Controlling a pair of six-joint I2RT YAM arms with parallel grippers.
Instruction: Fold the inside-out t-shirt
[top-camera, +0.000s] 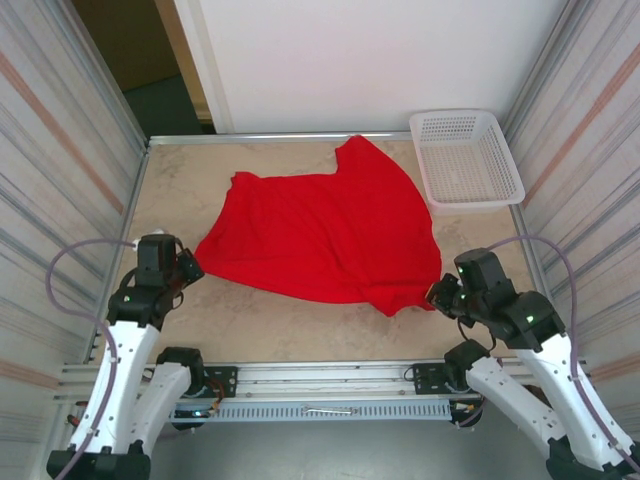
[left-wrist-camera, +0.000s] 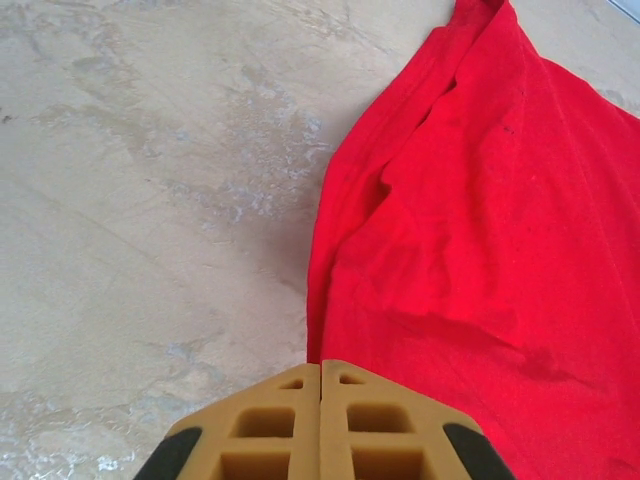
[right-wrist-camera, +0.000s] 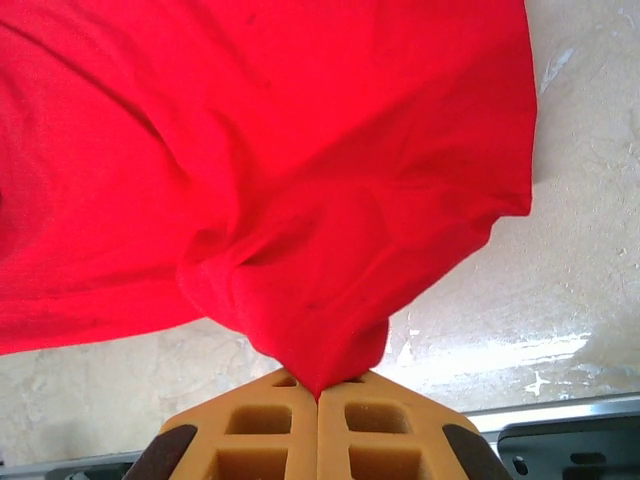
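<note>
The t-shirt's near edge is held up by both my grippers. My right gripper will move outward next and release the fold on the t-shirt's edge by the basket.
The inside-out t-shirt (top-camera: 330, 230) is bright red and lies spread and rumpled across the middle of the table, one point reaching toward the back edge. My left gripper (top-camera: 190, 268) is at its near-left corner. In the left wrist view the left gripper (left-wrist-camera: 320, 365) has its jaws together, and the edge of the t-shirt (left-wrist-camera: 480, 230) runs straight into their tips. My right gripper (top-camera: 437, 292) is at the near-right corner. In the right wrist view the right gripper (right-wrist-camera: 320, 385) is shut on a bunched fold of the t-shirt (right-wrist-camera: 300, 150), which rises off the table.
A white mesh basket (top-camera: 470, 203) stands at the back right corner, just right of the shirt. Bare marbled tabletop (top-camera: 280, 320) lies between the shirt and the metal rail (top-camera: 320, 375) at the near edge. Striped walls close in both sides.
</note>
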